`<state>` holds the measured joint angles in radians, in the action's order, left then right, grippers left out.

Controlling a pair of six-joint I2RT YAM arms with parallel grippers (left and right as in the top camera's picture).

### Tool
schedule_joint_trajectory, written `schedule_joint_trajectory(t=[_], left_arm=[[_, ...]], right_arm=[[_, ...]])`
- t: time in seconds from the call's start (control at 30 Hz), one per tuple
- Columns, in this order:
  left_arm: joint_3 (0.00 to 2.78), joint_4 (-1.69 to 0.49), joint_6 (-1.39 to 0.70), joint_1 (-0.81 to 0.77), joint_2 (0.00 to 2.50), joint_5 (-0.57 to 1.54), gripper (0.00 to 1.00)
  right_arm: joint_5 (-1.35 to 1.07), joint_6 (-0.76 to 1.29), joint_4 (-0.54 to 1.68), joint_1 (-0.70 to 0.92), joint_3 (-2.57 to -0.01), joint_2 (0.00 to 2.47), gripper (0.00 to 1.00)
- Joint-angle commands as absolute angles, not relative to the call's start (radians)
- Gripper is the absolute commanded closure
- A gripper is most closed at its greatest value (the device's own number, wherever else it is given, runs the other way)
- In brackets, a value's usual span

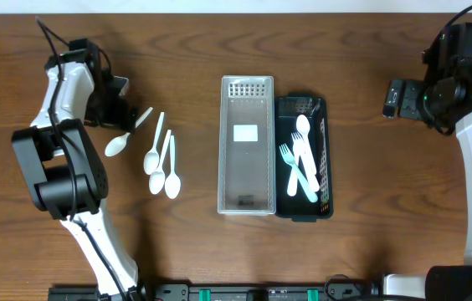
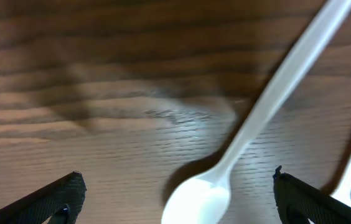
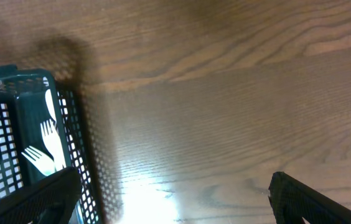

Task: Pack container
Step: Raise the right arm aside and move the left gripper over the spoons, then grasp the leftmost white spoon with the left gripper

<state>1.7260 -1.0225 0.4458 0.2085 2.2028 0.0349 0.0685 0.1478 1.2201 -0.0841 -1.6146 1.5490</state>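
The spoon is still below my open fingers, so I should next lower my left gripper onto the handle of the white plastic spoon (image 2: 228, 161), right beside its bowl.
Several white plastic spoons (image 1: 162, 163) lie loose on the wooden table left of centre. One spoon (image 1: 121, 142) lies closest to my left gripper (image 1: 117, 99); in the left wrist view its bowl (image 2: 201, 198) sits between my open, empty fingers (image 2: 175, 193). A clear perforated container (image 1: 247, 155) stands at centre. Beside it, a dark green basket (image 1: 324, 167) holds white forks and a spoon (image 1: 301, 163). My right gripper (image 1: 397, 99) is open and empty, well right of the basket. The basket's corner (image 3: 32, 81) shows in the right wrist view.
The table (image 1: 370, 242) is dark wood. A white label (image 1: 245, 132) lies inside the clear container. The robot bases stand at the bottom edge of the overhead view.
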Motion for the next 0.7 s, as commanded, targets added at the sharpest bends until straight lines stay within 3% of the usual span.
schedule_joint_trajectory(t=[0.0, 0.67], left_arm=[[1.717, -1.025, 0.456, 0.213, 2.234, 0.064, 0.01], [1.620, -0.958, 0.455, 0.195, 2.243, 0.064, 0.01]], right_arm=[[0.078, 0.138, 1.219, -0.093, -1.607, 1.557, 0.01], [0.078, 0.138, 1.216, -0.093, -1.607, 1.557, 0.01]])
